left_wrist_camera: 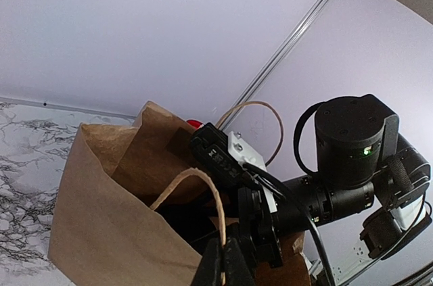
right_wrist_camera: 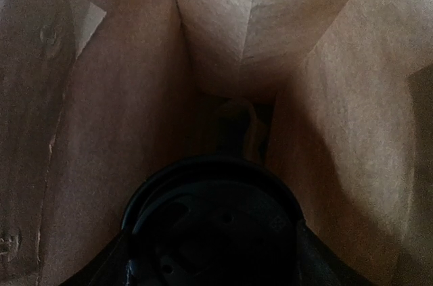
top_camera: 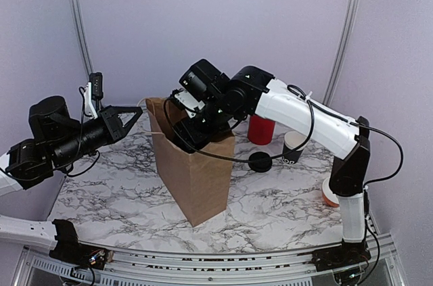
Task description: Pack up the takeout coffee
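Observation:
The takeout coffee (right_wrist_camera: 216,222) still hangs above the bag's bottom, so my right gripper will next go down between the bag's paper sides to that bottom and release the takeout coffee there.
A brown paper bag (top_camera: 196,171) stands open in the middle of the marble table. My right gripper (right_wrist_camera: 215,259) reaches down into the bag and is shut on the takeout coffee (right_wrist_camera: 216,222). The cup's round black lid fills the lower part of the right wrist view, with the bag's walls all round it. In the top view the right wrist (top_camera: 196,127) sits in the bag's mouth and hides the cup. My left gripper (left_wrist_camera: 226,262) is shut on the bag's near paper handle (left_wrist_camera: 203,184) and holds it at the bag's left side (top_camera: 134,115).
A loose black lid (top_camera: 260,161), a black cup with a bare white rim (top_camera: 293,145) and a red tub (top_camera: 260,129) stand right of the bag. An orange and white object (top_camera: 329,195) lies by the right arm's base. The bag's far handle (left_wrist_camera: 260,120) arcs up.

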### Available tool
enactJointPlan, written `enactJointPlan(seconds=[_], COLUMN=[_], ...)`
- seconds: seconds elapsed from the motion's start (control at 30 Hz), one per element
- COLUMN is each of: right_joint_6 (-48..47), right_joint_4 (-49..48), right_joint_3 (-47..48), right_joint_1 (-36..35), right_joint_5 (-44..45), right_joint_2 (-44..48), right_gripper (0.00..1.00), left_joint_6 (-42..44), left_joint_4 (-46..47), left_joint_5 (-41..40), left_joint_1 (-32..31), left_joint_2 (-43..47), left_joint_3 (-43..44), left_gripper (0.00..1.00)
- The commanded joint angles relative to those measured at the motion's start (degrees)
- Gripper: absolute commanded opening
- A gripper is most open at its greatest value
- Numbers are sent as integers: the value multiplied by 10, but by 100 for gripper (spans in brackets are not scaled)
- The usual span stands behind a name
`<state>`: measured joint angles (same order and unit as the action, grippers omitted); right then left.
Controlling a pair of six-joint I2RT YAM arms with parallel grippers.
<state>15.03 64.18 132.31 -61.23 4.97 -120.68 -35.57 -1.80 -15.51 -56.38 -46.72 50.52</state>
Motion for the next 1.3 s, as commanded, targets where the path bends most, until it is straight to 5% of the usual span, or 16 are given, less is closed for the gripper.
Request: enactJointPlan(seconds=[0.0,0.77,1.27], right_joint_6=[4,-5,-2], right_joint_4=[17,44,88], right_joint_3=[9,-27,29], right_joint_1=[-4,-10,-11], right_joint_5=[-10,-6,1], right_joint_2=[-11,-24,-13], right_gripper=[61,58,58], left_joint_6=[9,15,14], left_joint_4=[21,32,33], left_joint_5=[2,-6,-9], left_joint_1=[-2,-2,-2], left_joint_2=[7,2,3], left_joint_3=[-3,-11,-15], left_gripper=[0,0,0])
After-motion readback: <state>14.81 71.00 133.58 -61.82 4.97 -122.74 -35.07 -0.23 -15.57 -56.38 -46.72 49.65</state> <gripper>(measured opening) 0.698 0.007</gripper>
